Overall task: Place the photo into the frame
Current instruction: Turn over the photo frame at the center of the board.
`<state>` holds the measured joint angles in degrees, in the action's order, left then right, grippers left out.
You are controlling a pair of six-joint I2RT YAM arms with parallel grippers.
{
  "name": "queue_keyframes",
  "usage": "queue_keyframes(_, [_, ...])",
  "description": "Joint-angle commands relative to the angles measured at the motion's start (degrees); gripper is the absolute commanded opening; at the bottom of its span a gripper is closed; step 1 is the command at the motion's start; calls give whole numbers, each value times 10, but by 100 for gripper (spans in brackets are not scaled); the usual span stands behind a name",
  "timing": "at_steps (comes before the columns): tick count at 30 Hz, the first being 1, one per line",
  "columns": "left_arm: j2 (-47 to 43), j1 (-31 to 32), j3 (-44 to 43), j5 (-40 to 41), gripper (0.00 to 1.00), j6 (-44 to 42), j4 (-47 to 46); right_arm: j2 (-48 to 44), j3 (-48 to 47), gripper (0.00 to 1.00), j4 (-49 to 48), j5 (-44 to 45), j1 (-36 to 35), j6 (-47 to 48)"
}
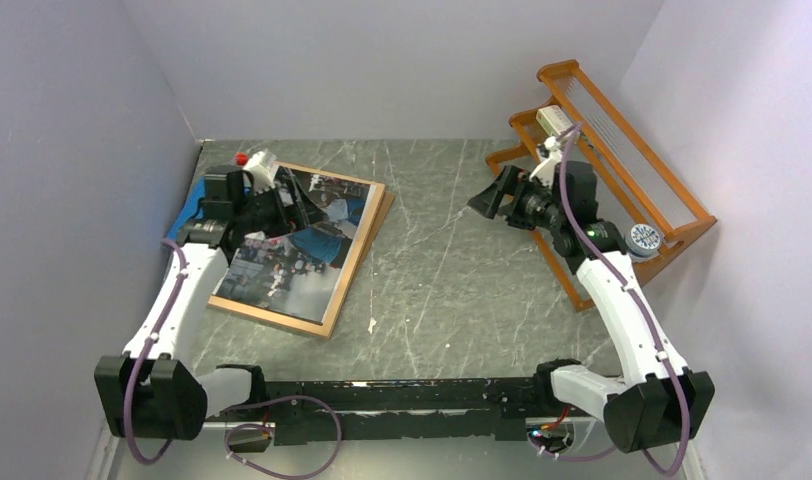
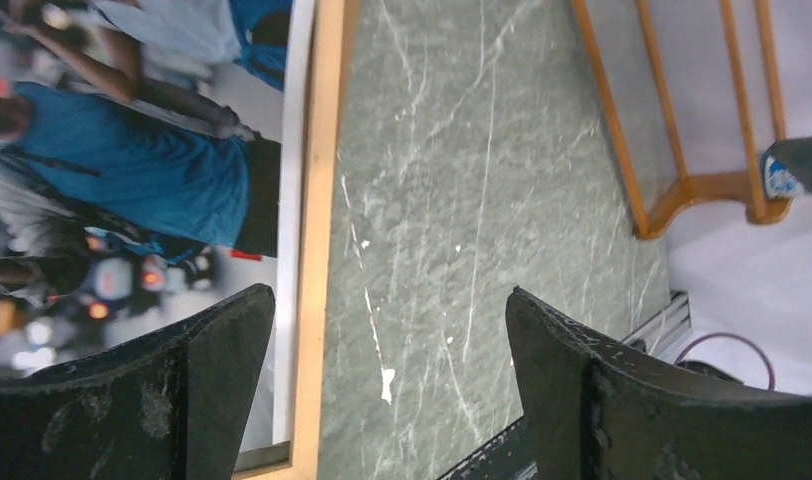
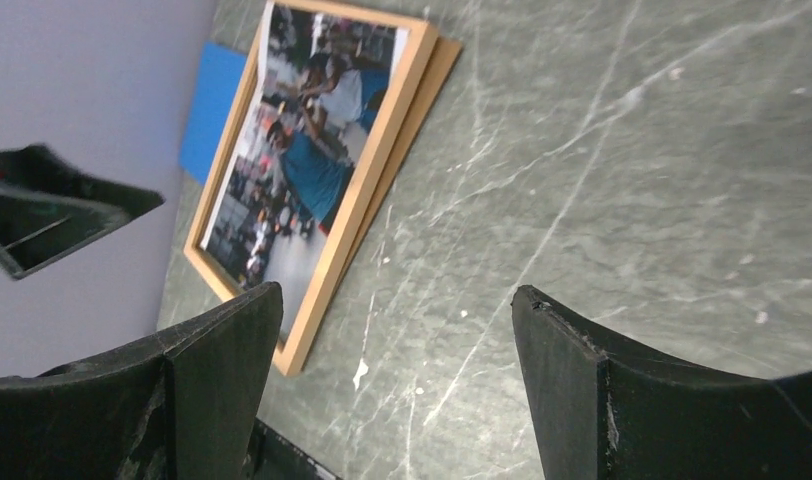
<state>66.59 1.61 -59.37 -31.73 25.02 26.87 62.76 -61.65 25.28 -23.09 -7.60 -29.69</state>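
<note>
The bare tabletop outside the frame leaves room for my fingers, so my left gripper will move right in the top view next and go down to close on the edge of the frame that faces my right gripper.
The photo (image 1: 317, 235) lies face up inside the border of the frame (image 1: 350, 265) at the left of the table. It also shows in the left wrist view (image 2: 132, 170), with the frame's orange edge (image 2: 317, 200) beside it, and in the right wrist view (image 3: 302, 170) within the frame (image 3: 367, 190). My left gripper (image 1: 282, 205) hovers over the photo's far left part, open and empty (image 2: 387, 330). My right gripper (image 1: 487, 200) is open and empty (image 3: 397, 310), held above the table at the right, well apart from the frame.
A brown backing panel (image 1: 385, 205) sticks out under the frame's far right corner. A blue sheet (image 1: 187, 215) lies under its left side by the wall. An orange slatted rack (image 1: 622, 170) stands at the back right, behind my right arm, with a small round tin (image 1: 644, 238) on it.
</note>
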Motion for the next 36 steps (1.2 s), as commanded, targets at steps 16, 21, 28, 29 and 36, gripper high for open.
queue_keyframes(16, [282,280,-69,385,76,55,73,58,128,75,-112,67,-150,-130])
queue_keyframes(21, [331,280,-87,380,69,36,64,69,145,74,-113,70,-153,-128])
queue_keyframes(28, [388,280,-117,334,54,6,53,85,157,73,-115,76,-153,-128])
queue_keyframes(29, [394,280,-124,329,47,-1,54,90,156,73,-115,72,-154,-129])
queue_keyframes(36, [410,280,-171,338,18,-29,86,100,162,70,-121,52,-154,-140])
